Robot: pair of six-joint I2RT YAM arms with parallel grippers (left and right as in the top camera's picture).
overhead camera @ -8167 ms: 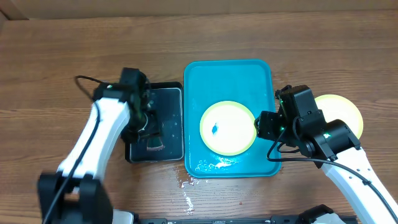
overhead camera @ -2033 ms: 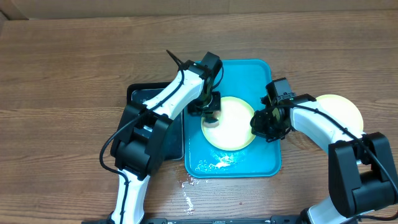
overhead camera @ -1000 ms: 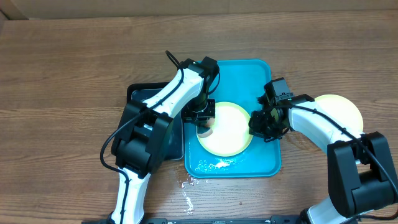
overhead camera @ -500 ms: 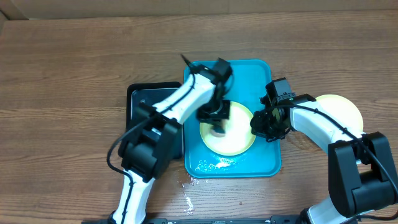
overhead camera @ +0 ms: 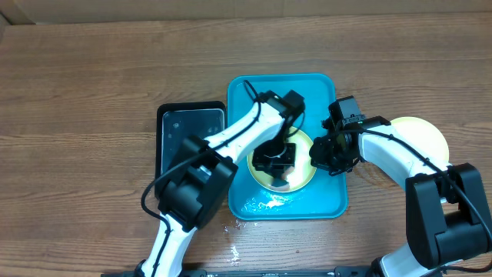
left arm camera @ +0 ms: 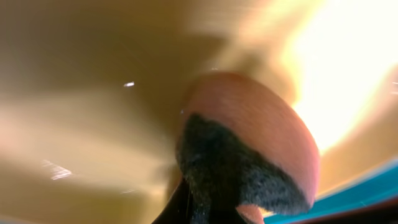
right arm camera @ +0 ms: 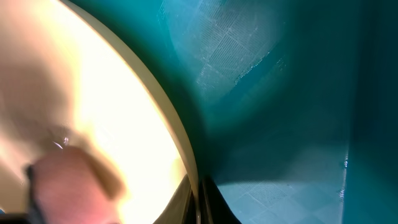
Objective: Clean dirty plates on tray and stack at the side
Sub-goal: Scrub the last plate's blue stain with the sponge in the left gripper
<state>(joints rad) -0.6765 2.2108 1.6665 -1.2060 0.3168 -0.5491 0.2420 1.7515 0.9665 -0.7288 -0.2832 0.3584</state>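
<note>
Next I need to lift the sponge, cross to the water in the black tray [overhead camera: 186,128], lower and release, since it stands left of my left gripper in the overhead view.
A pale plate [overhead camera: 302,174] with a yellow-green rim lies on the turquoise tray [overhead camera: 284,88]. My left gripper [overhead camera: 275,160] is over the plate's middle, shut on a pink sponge [left arm camera: 249,143] with a dark scouring face, and the sponge presses on the plate [left arm camera: 93,124]. The left gripper [left arm camera: 199,210] shows only as dark fingers under the sponge. My right gripper [overhead camera: 317,154] is shut on the plate's right rim, which passes between its fingers in the right wrist view [right arm camera: 198,200]. The plate [right arm camera: 112,106] fills that view's left and the tray [right arm camera: 280,93] its right. Another plate [overhead camera: 423,132] lies on the table right of the tray.
A black tray [overhead camera: 191,123] with water stands left of the turquoise tray. Water pools at the turquoise tray's front left [overhead camera: 257,205], and drops wet the table [overhead camera: 231,231] in front of it.
My left gripper has carried the sponge from the black tray across to the plate's middle and lower part. The right gripper has come down and shut on the rim.
</note>
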